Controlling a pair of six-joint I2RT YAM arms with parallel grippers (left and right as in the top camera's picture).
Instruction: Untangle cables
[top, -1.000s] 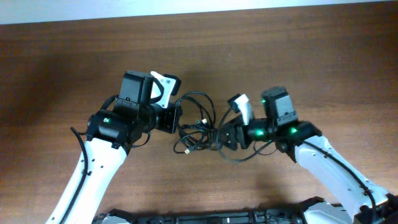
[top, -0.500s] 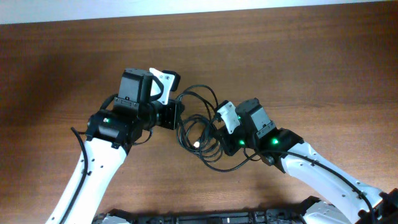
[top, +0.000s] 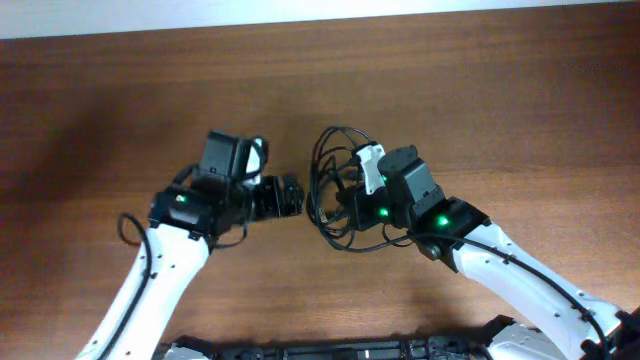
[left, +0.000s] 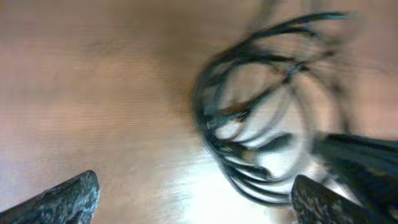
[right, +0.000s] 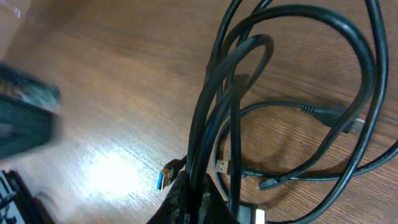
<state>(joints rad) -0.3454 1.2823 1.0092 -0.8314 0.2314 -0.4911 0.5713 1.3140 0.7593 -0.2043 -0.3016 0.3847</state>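
Observation:
The tabletop is clearer to the right of my right gripper in the overhead view. My right gripper will next lift the bunched parts of the cables, pull them there and let go while still raised.
The cables (top: 336, 165) are thin black cords bunched in overlapping loops at the table's middle. My right gripper (top: 346, 207) is shut on a few strands at the bunch's right edge. In the right wrist view its fingers (right: 194, 200) pinch the strands of the cables (right: 292, 74), and a blue-tipped plug (right: 164, 181) lies beside them. My left gripper (top: 297, 197) stands open just left of the bunch with nothing in it. In the blurred left wrist view the cables (left: 255, 124) lie ahead of the wide-open left gripper (left: 193, 202), towards its right finger.
The brown wooden table (top: 520, 110) stretches around both arms. A pale wall edge (top: 300, 12) runs along the back. The left gripper shows as a dark blur (right: 25, 118) in the right wrist view. The right arm is a dark shape (left: 364, 162) in the left wrist view.
My left gripper has let go of the cables, opened wide and drawn back a little. My right gripper has shut on the strands and shifted left and towards the back with the bunch.

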